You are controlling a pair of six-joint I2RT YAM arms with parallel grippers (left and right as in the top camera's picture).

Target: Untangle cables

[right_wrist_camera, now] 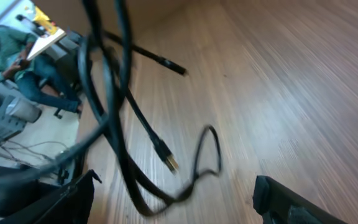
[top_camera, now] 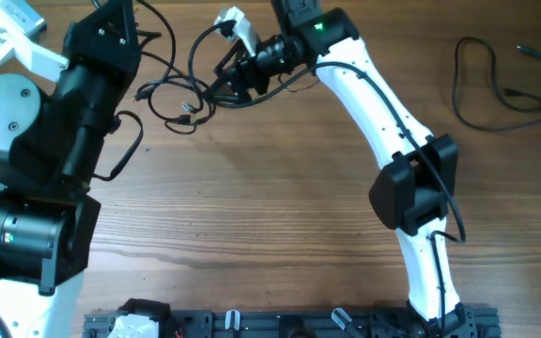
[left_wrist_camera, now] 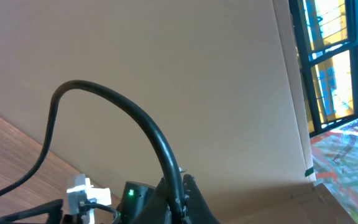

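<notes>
My left gripper tilts downward next and lowers from its raised spot toward the bare wood beside the loops, then releases its cable there, as that tabletop lies clear.
A thin black cable [top_camera: 172,101] hangs in loose loops from my left gripper, above the back of the table, left of centre. My left gripper [top_camera: 137,38] is raised above that spot. In the left wrist view it [left_wrist_camera: 180,180] is shut on a black cable [left_wrist_camera: 104,99] that arches up from between its fingers. My right gripper [top_camera: 214,89] reaches into the loops from the right. In the right wrist view it [right_wrist_camera: 173,186] is open just above the wood, with a blurred loop of cable [right_wrist_camera: 135,180] and a small metal plug [right_wrist_camera: 169,163] between its fingers. A second cable [top_camera: 482,94] lies apart at the back right.
The left arm's bulky black body [top_camera: 64,141] fills the left side of the table. The right arm's white link [top_camera: 374,113] crosses from the front right to the back centre. A black rail [top_camera: 280,324] runs along the front edge.
</notes>
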